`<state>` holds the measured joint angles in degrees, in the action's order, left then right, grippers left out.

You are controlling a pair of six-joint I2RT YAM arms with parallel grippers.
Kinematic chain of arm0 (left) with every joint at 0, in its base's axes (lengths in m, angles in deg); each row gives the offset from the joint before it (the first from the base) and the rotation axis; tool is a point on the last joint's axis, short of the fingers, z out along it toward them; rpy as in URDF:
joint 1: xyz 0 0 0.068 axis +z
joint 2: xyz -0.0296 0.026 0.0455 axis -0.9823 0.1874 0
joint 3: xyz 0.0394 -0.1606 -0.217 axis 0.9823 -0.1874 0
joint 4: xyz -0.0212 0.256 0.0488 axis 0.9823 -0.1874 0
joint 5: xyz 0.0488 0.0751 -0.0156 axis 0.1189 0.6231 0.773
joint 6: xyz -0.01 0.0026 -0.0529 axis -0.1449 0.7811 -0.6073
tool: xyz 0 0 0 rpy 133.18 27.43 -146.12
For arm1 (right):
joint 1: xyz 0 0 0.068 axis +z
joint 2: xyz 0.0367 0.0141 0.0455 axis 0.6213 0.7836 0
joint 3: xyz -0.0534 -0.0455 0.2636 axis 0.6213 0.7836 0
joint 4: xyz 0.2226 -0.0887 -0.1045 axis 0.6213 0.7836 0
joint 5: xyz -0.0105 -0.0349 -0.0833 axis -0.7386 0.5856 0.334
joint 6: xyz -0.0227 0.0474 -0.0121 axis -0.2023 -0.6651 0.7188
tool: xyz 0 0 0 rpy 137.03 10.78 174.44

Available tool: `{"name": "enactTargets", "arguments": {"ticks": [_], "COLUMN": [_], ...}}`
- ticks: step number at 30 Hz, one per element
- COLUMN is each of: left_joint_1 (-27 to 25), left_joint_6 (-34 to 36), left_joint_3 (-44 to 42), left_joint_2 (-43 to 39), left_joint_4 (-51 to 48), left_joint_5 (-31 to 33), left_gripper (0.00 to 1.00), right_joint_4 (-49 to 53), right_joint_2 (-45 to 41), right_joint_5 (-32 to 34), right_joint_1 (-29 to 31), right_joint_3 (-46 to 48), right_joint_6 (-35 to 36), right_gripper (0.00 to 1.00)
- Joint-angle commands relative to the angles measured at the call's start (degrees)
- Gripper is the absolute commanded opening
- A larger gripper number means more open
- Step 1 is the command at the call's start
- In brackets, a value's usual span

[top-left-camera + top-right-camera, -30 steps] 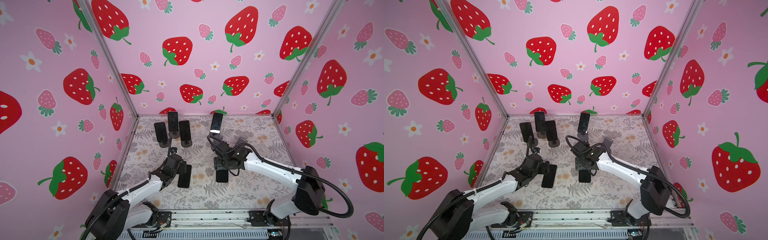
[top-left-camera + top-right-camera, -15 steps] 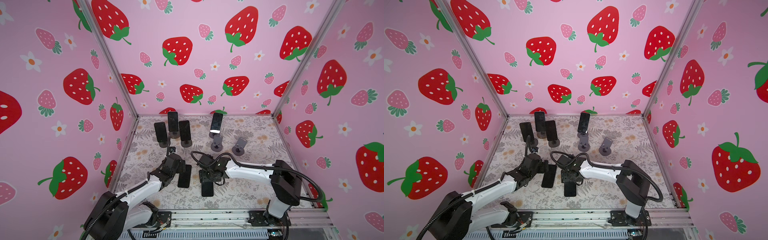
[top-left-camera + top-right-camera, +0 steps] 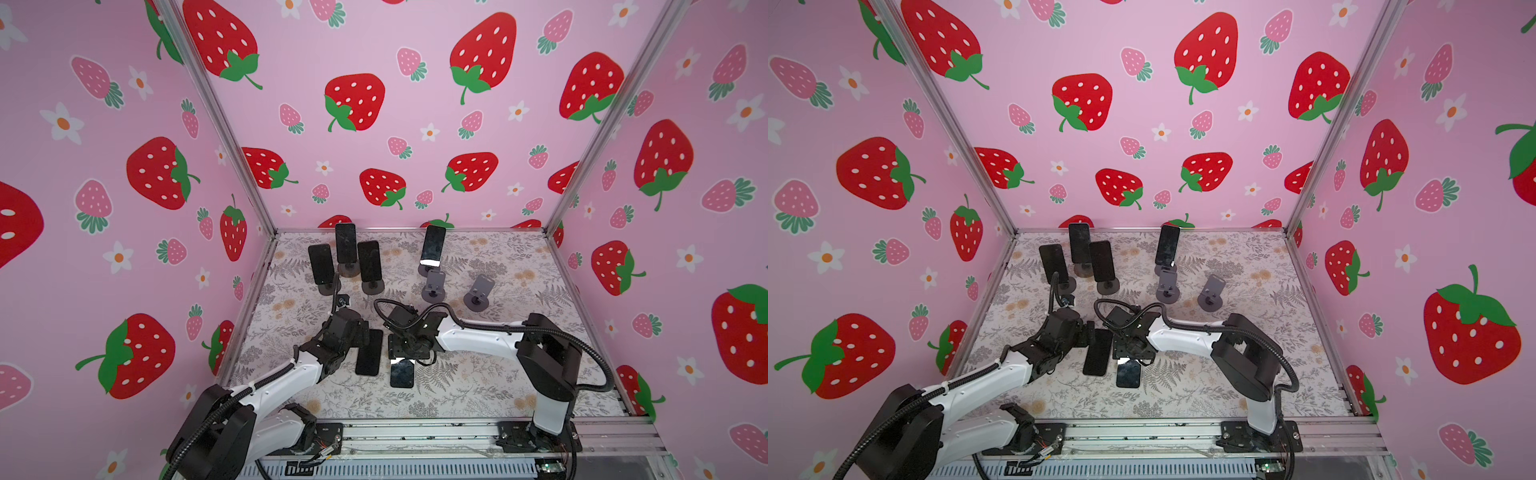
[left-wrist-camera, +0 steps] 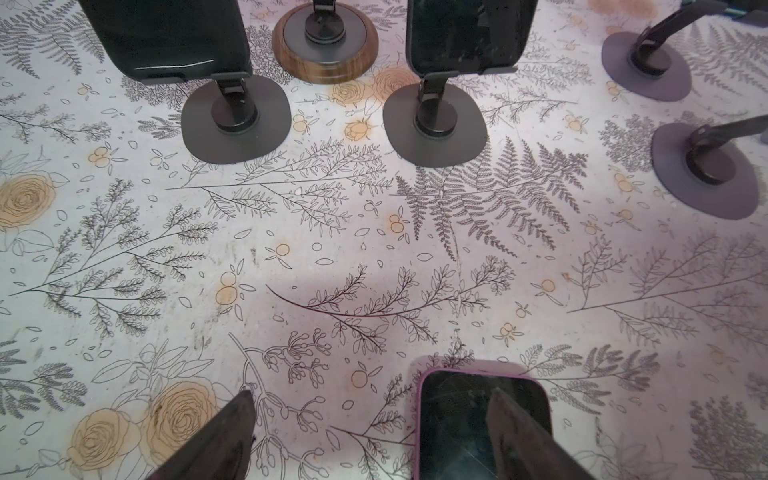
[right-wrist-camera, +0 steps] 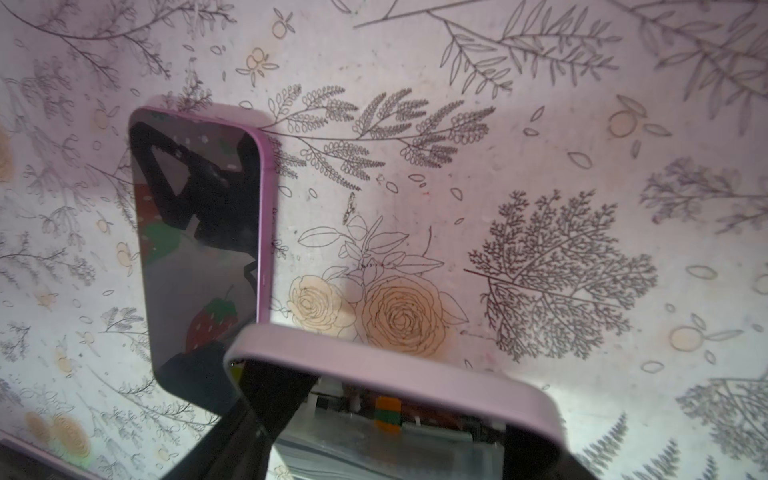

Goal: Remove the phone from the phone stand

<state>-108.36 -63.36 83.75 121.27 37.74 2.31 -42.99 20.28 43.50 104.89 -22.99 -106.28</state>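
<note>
The right gripper lowers the phone next until it rests upon the printed roses beside the flat phone. It then lets go, because that patch of table is bare.
My right gripper is shut on a phone in a pale pink case, held low over the floral table near the front. Beside it a second pink-cased phone lies flat, screen up. My left gripper is open just above that flat phone, one finger over its screen. Two empty phone stands stand right of centre. In both top views another phone leans on a stand at the back.
Three more phones on stands cluster at the back left; their bases and a wooden base lie ahead of my left gripper. Pink strawberry walls close three sides.
My right arm has swung from the stands towards the front and left, carrying the phone down beside the flat one. The left arm has stayed put.
</note>
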Motion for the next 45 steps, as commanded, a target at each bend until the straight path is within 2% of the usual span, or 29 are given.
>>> {"name": "enactTargets", "arguments": {"ticks": [1, 11, 20, 25, 29, 33, 37, 40, 45], "left_joint_1": [0.3, 0.3, 0.3, 0.3, 0.3, 0.4, 0.3, 0.4, 0.4], "left_joint_6": [-0.5, -0.4, -0.3, -0.1, 0.5, 0.1, 0.7, 0.0, 0.8], "left_joint_3": [-0.6, -1.3, -1.2, -1.8, -2.5, -4.0, -3.9, -4.3, -3.8], "left_joint_2": [-1.1, -1.9, -2.1, -3.2, -5.7, -7.1, -6.9, -6.2, -6.1], "left_joint_4": [-0.5, 0.7, 0.9, 0.4, 1.3, 2.0, 3.5, 3.4, 4.1], "left_joint_5": [1.0, 0.8, 0.1, 1.6, -0.4, 1.9, -1.3, 1.4, -0.9], "left_gripper": [0.89, 0.89, 0.89, 0.89, 0.89, 0.89, 0.89, 0.89, 0.89], "right_joint_4": [0.8, 1.2, -2.2, 0.1, 1.1, 1.3, 1.7, 1.3, 0.5], "right_joint_2": [1.8, 5.4, 4.7, 4.9, 5.8, 6.3, 6.7, 6.7, 7.2], "right_joint_5": [2.3, 5.2, 5.6, 7.0, 6.9, 6.2, 6.9, 6.7, 7.2], "right_joint_1": [-0.4, -0.5, -0.3, -0.3, -0.3, -0.3, -0.3, -0.3, -0.4], "right_joint_3": [-0.9, -1.3, 3.4, 1.5, 0.7, 0.2, 0.3, 0.4, -0.5], "right_joint_6": [-1.5, -2.3, -4.2, -3.8, -3.0, -3.4, -3.7, -4.5, -4.4], "right_gripper": [0.7, 0.72, 0.75, 0.77, 0.77, 0.77, 0.77, 0.77, 0.76]}}
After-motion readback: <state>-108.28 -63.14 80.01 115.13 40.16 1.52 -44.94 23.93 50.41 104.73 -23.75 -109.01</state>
